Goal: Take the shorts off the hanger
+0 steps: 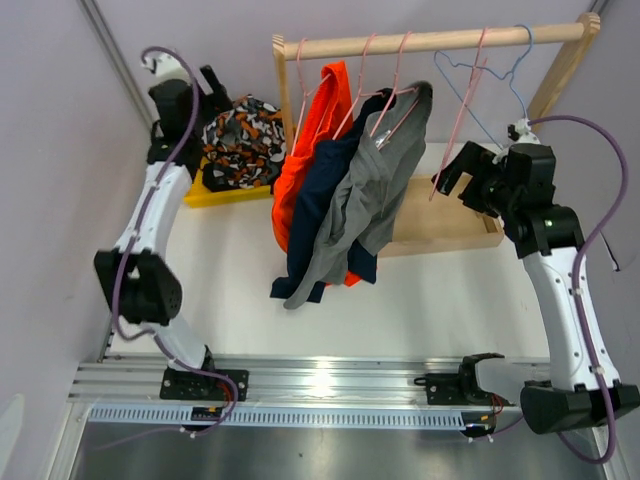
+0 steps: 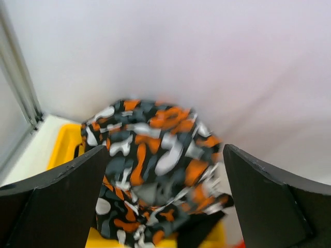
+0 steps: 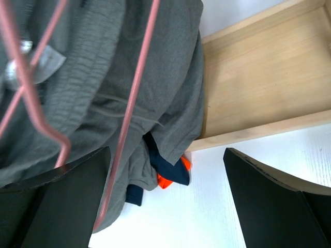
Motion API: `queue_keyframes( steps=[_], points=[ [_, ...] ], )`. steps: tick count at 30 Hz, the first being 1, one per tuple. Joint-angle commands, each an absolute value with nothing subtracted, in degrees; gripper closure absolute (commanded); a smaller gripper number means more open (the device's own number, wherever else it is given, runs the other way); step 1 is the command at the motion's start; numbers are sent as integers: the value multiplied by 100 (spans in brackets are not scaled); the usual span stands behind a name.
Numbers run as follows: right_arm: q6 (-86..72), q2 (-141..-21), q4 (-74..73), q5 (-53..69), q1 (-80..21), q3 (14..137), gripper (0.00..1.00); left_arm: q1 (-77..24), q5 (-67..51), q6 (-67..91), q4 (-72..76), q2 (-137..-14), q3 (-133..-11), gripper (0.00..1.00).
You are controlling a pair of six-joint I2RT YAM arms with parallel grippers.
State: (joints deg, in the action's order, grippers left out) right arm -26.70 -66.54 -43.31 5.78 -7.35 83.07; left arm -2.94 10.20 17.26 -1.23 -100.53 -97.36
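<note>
The grey shorts' near hanger arm (image 1: 385, 112) is beyond the empty hanger, on the left in the top view. My right gripper will go up and reach across onto it next.
Bright orange shorts (image 1: 312, 140), navy shorts (image 1: 325, 200) and grey shorts (image 1: 370, 190) hang on pink hangers from a wooden rail (image 1: 430, 41). Patterned orange, black and white shorts (image 1: 243, 140) lie in a yellow tray (image 1: 215, 192) at the back left; they also show in the left wrist view (image 2: 150, 160). My left gripper (image 1: 210, 90) is open above them, empty. My right gripper (image 1: 452, 170) is open and empty, right of the grey shorts (image 3: 129, 77), beside an empty pink hanger (image 1: 462, 105). Black shorts are not in view.
An empty blue hanger (image 1: 495, 85) and the empty pink hanger hang at the rail's right end. The rack's wooden base tray (image 1: 450, 220) lies under the rail. Pale greyish-white walls close in at the back and left.
</note>
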Motion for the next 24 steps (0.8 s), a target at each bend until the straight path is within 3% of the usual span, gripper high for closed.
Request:
queue_keyframes(
  steps=[1, 6, 10, 14, 20, 24],
  points=[
    [-2847, -6180, -4570, 527, -826, 8499, 1, -272, 949, 1986, -1650, -8844, -10073, 1],
    [-2970, -6117, -4790, 615, -1203, 9077, 1, -299, 941, 2267, -2698, -7473, -9231, 1],
    [-3094, -6406, -4781, 615, -1660, 9858, 1, -430, 757, 2461, -2242, -6023, -7169, 0],
    [-3129, -7186, -4773, 327, -2213, 10967, 1, -475, 510, 2487, -1969, -4888, -5875, 1],
    [-2988, -8471, -4983, 158, -2513, 12810, 1, -483, 405, 2303, -2548, -4167, -5248, 1],
    [-2971, -9165, -4809, 53, -2566, 13183, 1, -483, 378, 2093, -2663, -3789, -4800, 1]
  ],
)
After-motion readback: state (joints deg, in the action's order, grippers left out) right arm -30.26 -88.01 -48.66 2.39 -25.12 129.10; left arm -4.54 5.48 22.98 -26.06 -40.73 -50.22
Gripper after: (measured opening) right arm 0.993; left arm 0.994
